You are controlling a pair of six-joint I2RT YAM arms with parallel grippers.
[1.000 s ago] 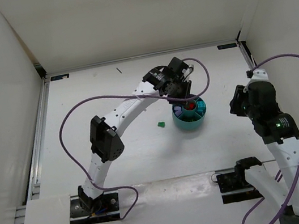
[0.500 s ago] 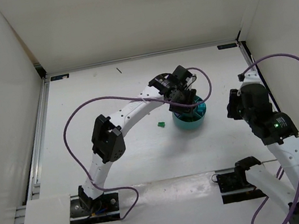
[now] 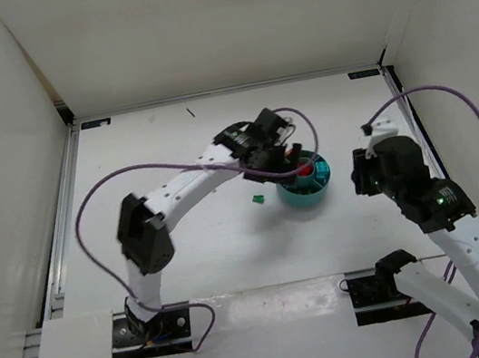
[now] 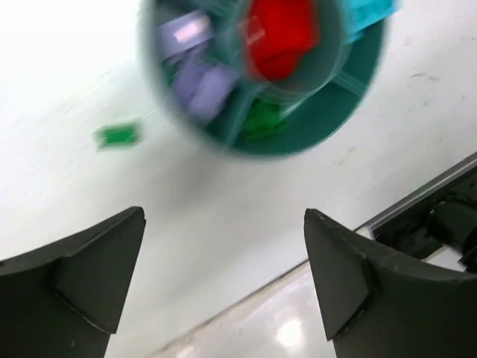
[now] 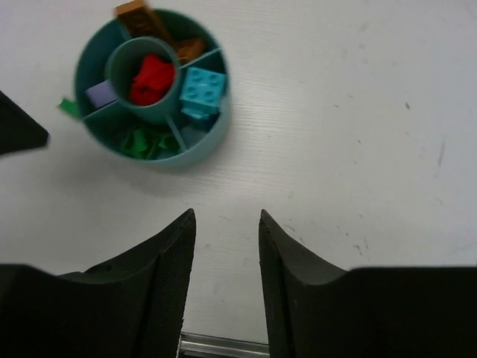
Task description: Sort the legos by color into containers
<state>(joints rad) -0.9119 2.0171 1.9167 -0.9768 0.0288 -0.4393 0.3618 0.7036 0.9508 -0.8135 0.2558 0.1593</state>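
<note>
My right gripper moves past the teal bowl next and lowers onto the small green lego (image 5: pixel 70 108) outside the bowl, on its other side.
The teal bowl (image 3: pixel 302 198) stands right of centre on the table, with its containers holding sorted legos. Red bricks (image 5: pixel 153 78) fill the centre cup. Around them lie a blue brick (image 5: pixel 201 89), green bricks (image 5: pixel 145 142), purple bricks (image 5: pixel 100 93) and brown ones (image 5: pixel 141 19). One green lego (image 3: pixel 258 199) lies on the table just left of the bowl; the left wrist view shows this lego (image 4: pixel 117 135) too. My left gripper (image 3: pixel 282 158) hovers at the bowl's upper left edge, open wide and empty. To the bowl's right, my right gripper (image 5: pixel 226 215) is open by a narrow gap, with nothing in it.
White walls enclose the table on three sides. A metal rail (image 3: pixel 62 218) runs along the left edge. The left arm's purple cable (image 3: pixel 172 163) arches over the table's left half, and the right arm's cable (image 3: pixel 468 118) loops by the right wall.
My left gripper went from part open to wide open and shifted left off the bowl's centre. The right arm swung left, closer to the bowl.
</note>
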